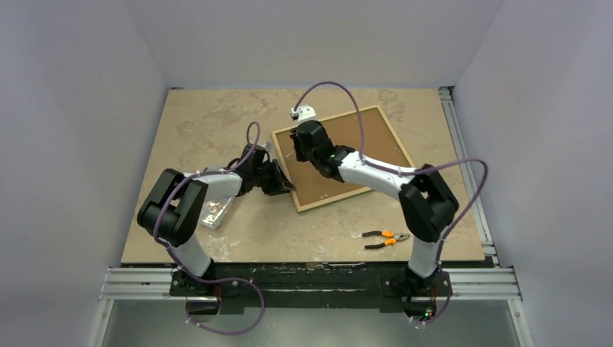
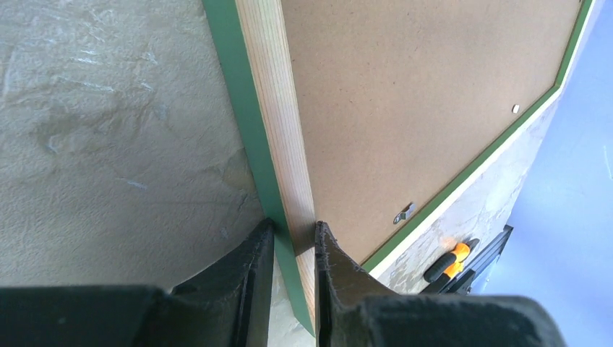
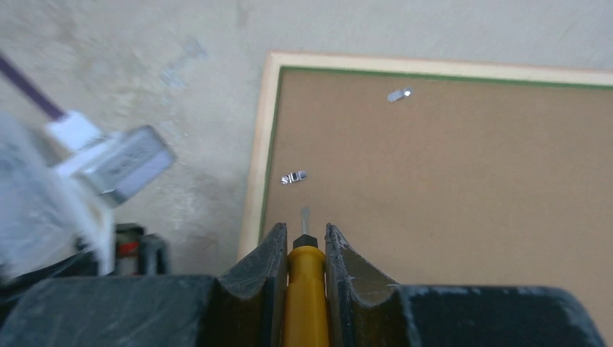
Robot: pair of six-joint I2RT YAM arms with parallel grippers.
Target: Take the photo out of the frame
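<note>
I will next move my right gripper back past the frame's near bar and down to the table beside the pliers, where the yellow-handled screwdriver point(image 3: 307, 289) fits.
The frame point(image 1: 394, 137) lies face down on the table, its green border point(image 2: 249, 137) and pale wood rim showing. The photo point(image 2: 405, 94) sits inside it with its plain brown back up, the printed side hidden. My left gripper point(image 2: 293, 228) is shut on the frame's near left rail, one finger on each side of it. My right gripper point(image 3: 303, 230) is shut on a yellow-handled screwdriver point(image 3: 307, 289) above the brown back. The screwdriver's tip points at a small metal clip point(image 3: 294, 177) by the frame's edge. A second clip point(image 3: 399, 94) lies farther along.
Orange-handled pliers point(image 1: 385, 238) lie on the table near the front, right of centre. A clear plastic box point(image 1: 215, 213) sits beside the left arm. A blurred white and grey housing with a purple cable point(image 3: 116, 170) is close on the right gripper's left.
</note>
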